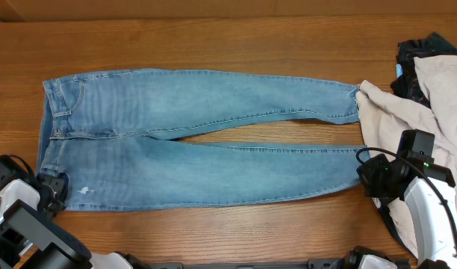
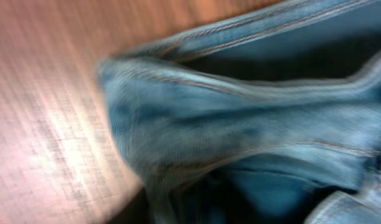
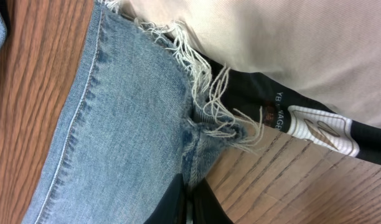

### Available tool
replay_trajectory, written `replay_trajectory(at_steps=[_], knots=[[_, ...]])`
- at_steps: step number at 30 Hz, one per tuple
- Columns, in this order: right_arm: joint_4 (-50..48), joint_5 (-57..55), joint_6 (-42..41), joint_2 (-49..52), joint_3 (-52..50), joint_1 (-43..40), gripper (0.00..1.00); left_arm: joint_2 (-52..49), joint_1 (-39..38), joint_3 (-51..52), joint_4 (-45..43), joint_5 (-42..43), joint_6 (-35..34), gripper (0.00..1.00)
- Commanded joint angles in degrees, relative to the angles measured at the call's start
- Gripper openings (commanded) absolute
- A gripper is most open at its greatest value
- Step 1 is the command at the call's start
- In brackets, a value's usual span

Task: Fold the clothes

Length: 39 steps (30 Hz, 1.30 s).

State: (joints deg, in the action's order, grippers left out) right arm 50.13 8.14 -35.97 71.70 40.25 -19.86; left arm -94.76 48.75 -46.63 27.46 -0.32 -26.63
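Observation:
I should next carry the frayed hem in my right gripper outward over the far leg's hem (image 1: 352,103) and let go of it, because the legs lie apart.
Light blue jeans (image 1: 199,142) lie flat on the wooden table (image 1: 213,37), waist at the left, both legs running right. My left gripper (image 1: 55,187) is at the near waist corner. The left wrist view is blurred and shows the waistband denim (image 2: 240,124) bunched and drawn in at the jaws, whose fingers are hidden. My right gripper (image 1: 365,166) is at the near leg's hem. In the right wrist view its black fingers (image 3: 190,199) are pinched shut on the frayed hem's edge (image 3: 128,124).
A pile of clothes sits at the right edge: a beige garment (image 1: 437,97) (image 3: 271,37) touching the far leg's hem, with a dark garment (image 1: 419,48) (image 3: 265,106) under it. Bare wood runs along the front and back of the jeans.

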Motion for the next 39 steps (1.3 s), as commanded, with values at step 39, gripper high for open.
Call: replay_trajectory(at_steps=[39], knots=[[28.06,-7.45,11.61,11.61,43.43,-0.09,0.04,21.14,5.51,-18.03,30.88,-3.06,-2.32,0.07]])
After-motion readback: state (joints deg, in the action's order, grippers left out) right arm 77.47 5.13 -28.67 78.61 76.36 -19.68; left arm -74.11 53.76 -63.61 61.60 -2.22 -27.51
